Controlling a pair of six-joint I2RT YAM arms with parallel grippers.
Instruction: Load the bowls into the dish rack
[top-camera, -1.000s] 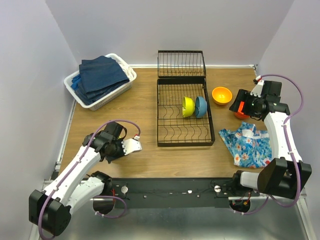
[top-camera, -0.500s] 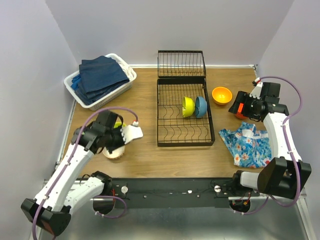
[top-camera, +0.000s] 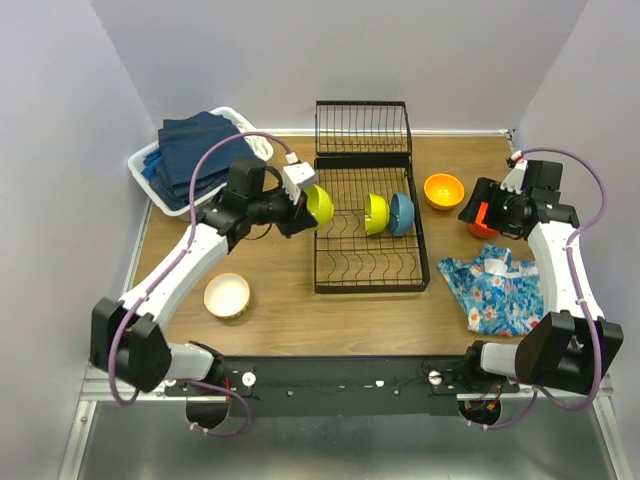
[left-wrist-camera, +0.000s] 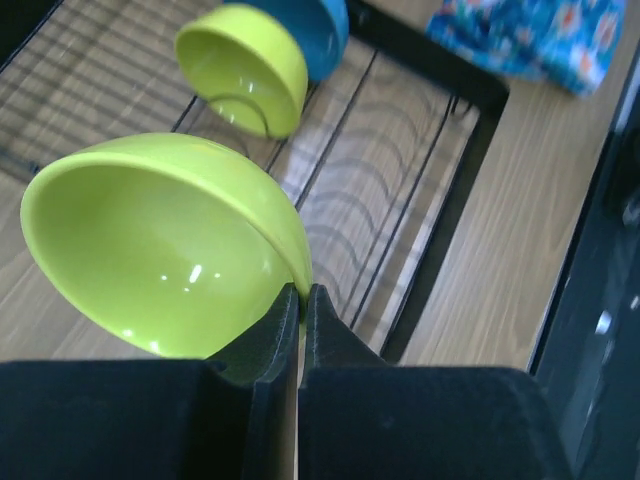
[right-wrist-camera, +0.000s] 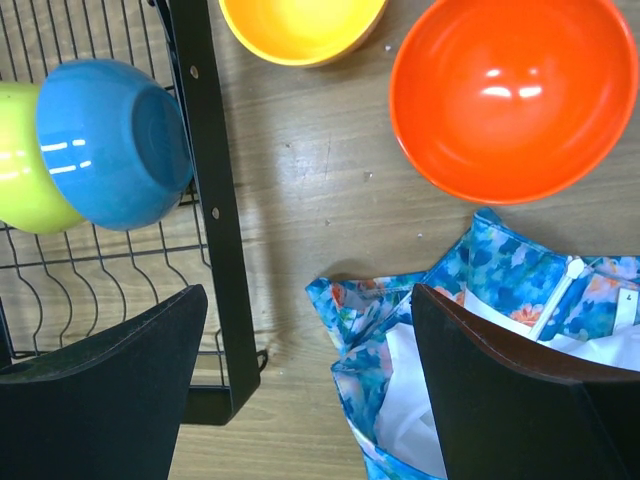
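Empty wires beside the standing bowls lie below my left gripper and to its right in the top view, so next I need to move it over, lower it and release the rim of the lime-yellow bowl.
My left gripper (top-camera: 304, 203) (left-wrist-camera: 302, 292) is shut on the rim of a lime-yellow bowl (top-camera: 320, 204) (left-wrist-camera: 160, 245), which it holds tilted in the air at the left edge of the black wire dish rack (top-camera: 370, 287) (left-wrist-camera: 470, 150). A second lime-yellow bowl (top-camera: 375, 213) (left-wrist-camera: 245, 65) and a blue bowl (top-camera: 402, 212) (right-wrist-camera: 110, 140) stand on edge in the rack. An orange-yellow bowl (top-camera: 444, 190) (right-wrist-camera: 300, 25) and a red-orange bowl (right-wrist-camera: 515, 95) sit right of the rack. A white bowl (top-camera: 227, 295) rests at the front left. My right gripper (top-camera: 480, 215) (right-wrist-camera: 310, 375) hovers open and holds nothing.
A floral blue cloth (top-camera: 500, 290) (right-wrist-camera: 480, 330) lies crumpled at the right, partly under my right gripper. A white basket (top-camera: 245, 182) of navy towels stands at the back left. The rack's smaller wire section (top-camera: 362, 126) stands at the back.
My left arm lifted the lime-yellow bowl from the front left and swung it up to the rack's left edge, uncovering the white bowl. The right arm has stayed put.
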